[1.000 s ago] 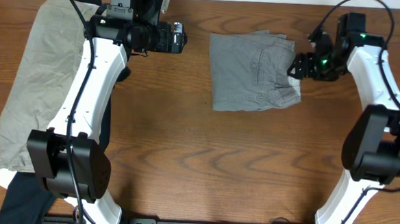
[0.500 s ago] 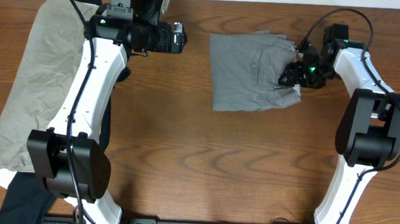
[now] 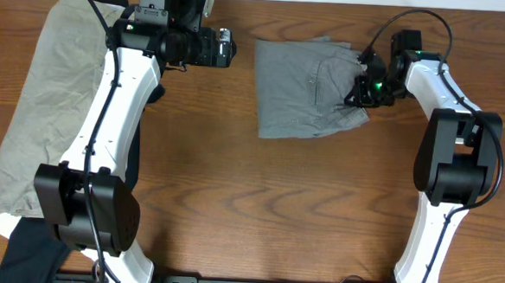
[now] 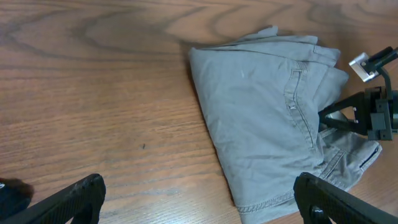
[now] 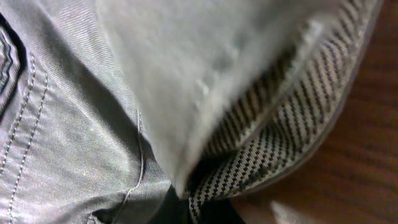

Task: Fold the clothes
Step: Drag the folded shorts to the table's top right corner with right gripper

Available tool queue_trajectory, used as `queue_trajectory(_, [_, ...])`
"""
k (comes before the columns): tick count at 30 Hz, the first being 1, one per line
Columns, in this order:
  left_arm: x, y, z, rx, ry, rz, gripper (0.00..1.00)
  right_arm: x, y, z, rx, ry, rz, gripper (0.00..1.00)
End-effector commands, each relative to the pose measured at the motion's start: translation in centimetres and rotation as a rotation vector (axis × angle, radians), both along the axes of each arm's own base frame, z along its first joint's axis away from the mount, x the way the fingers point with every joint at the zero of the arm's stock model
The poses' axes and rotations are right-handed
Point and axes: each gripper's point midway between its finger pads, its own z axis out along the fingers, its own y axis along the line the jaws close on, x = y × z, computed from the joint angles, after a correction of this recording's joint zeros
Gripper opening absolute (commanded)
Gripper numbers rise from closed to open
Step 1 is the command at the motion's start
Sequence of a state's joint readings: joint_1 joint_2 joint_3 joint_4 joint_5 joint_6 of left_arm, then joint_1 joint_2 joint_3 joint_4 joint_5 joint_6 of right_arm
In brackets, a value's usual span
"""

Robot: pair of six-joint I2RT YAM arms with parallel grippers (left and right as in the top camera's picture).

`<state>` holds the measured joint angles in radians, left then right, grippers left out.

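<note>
The bare far corner of the table is on the right in the overhead view, so my right gripper needs to carry the shorts there next and let go of the waistband.
The clothes (image 3: 303, 88) are grey shorts, folded into a rough rectangle at the back middle of the wooden table. In the left wrist view the clothes (image 4: 261, 112) show a stitched pocket and a hem. My right gripper (image 3: 357, 88) is at their right edge, shut on the cloth by the waistband. The same gripper (image 4: 323, 118) shows in the left wrist view with its tips pressed into the folds. Grey cloth (image 5: 74, 112) and a woven lining fill most of the right wrist view, with the dark fingertips pinching the cloth at the bottom. My left gripper (image 3: 229, 49) hangs open just left of the shorts, its jaws (image 4: 199, 205) empty.
A large khaki-beige garment (image 3: 47, 96) lies along the left side of the table. A black garment (image 3: 26, 251) sits under its near end. The table's back edge runs just behind the shorts.
My right gripper has moved left onto the shorts' right edge and shut. The shorts have slid a little to the left. The left arm has not moved.
</note>
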<state>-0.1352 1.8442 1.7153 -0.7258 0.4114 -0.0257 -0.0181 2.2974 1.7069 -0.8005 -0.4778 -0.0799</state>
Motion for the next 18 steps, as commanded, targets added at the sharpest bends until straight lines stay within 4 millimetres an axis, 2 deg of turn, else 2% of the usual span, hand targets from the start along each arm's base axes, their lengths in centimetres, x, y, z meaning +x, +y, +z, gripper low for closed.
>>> queue_trajectory(1, [0.3,0.1,0.7,0.005,-0.022,-0.002,0.98,-0.3,-1.7,-3.2,-0.032,0.07,-0.09,0.01])
queue_trajectory(4, [0.3,0.1,0.7,0.005,-0.022,-0.002,0.98,0.8,-3.8,-3.1,-0.026,0.059,-0.191,0.01])
queue_trajectory(9, [0.3,0.1,0.7,0.005,-0.023,-0.002,0.98,2.3,-9.3,-2.9,-0.013,0.046,-0.414,0.01])
queue_trajectory(13, [0.4,0.1,0.8,0.005,-0.026,-0.002,0.98,2.7,-15.0,-2.7,0.0,0.04,-0.598,0.01])
queue_trajectory(18, [0.4,0.1,0.8,0.005,-0.026,-0.002,0.98,0.7,-22.9,-3.2,-0.02,0.104,-0.914,0.01])
